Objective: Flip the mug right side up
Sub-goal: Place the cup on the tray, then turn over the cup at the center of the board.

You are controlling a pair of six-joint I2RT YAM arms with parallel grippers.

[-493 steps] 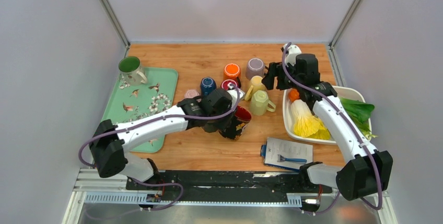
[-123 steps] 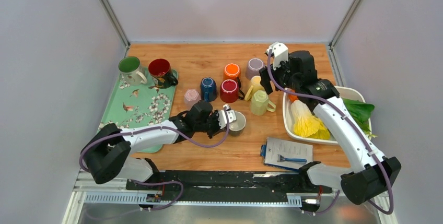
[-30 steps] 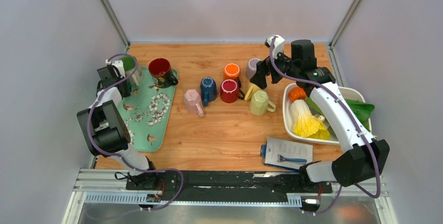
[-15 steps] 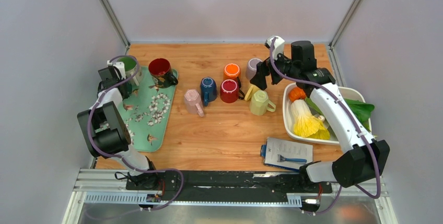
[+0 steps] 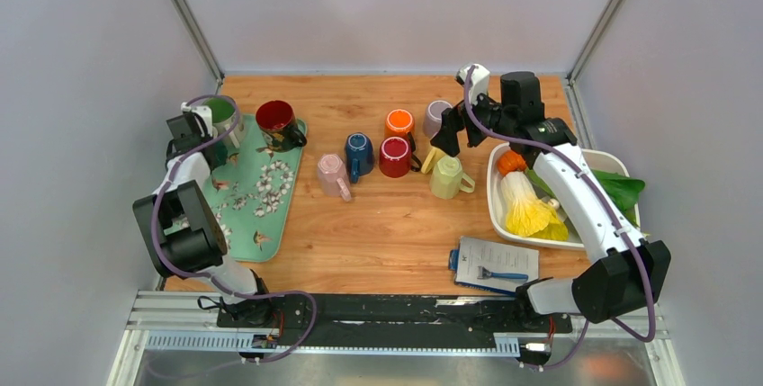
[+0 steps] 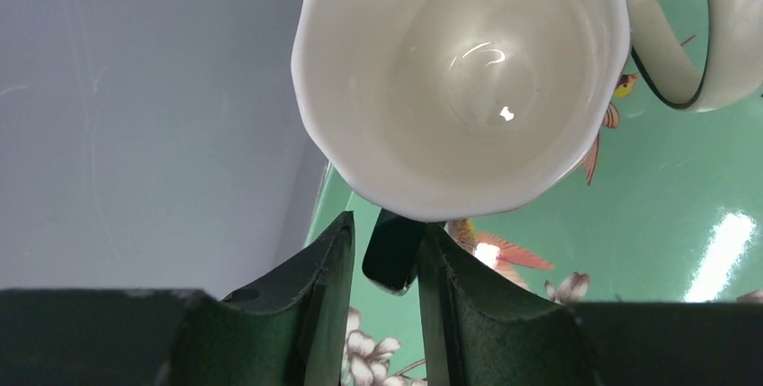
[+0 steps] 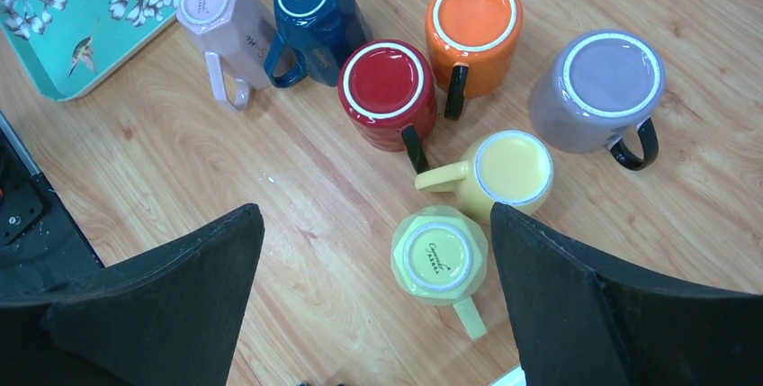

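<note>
Next I need to move my right gripper left in the top view and down onto the pink mug's handle (image 5: 345, 191) (image 7: 222, 85), because that mug stands upside down beside the tray.
In the left wrist view a mug (image 6: 463, 80) with a glossy white inside stands mouth-up on the green flowered tray (image 6: 684, 215). Its black handle (image 6: 392, 255) sits between the fingers of my left gripper (image 6: 387, 222). The handle touches the right finger, and a gap shows on the left. In the top view my left gripper (image 5: 196, 130) is at the tray's far left corner and hides that mug. My right gripper (image 7: 375, 210) hovers wide open over several upside-down mugs: pink (image 7: 225, 17), navy (image 7: 315, 13), red (image 7: 387, 89), orange (image 7: 474, 31), lilac (image 7: 598, 85), yellow (image 7: 513, 170) and pale green (image 7: 441, 260).
On the tray (image 5: 261, 193) stand a green-inside mug (image 5: 220, 109) and a dark mug with a red inside (image 5: 276, 123). A white dish of vegetables (image 5: 540, 201) lies at the right and a leaflet (image 5: 495, 264) near the front. Grey walls close in both sides.
Since four seconds ago my left arm has carried the white-inside mug from mid-table to the tray's far left corner. Over the last second both arms stay put.
</note>
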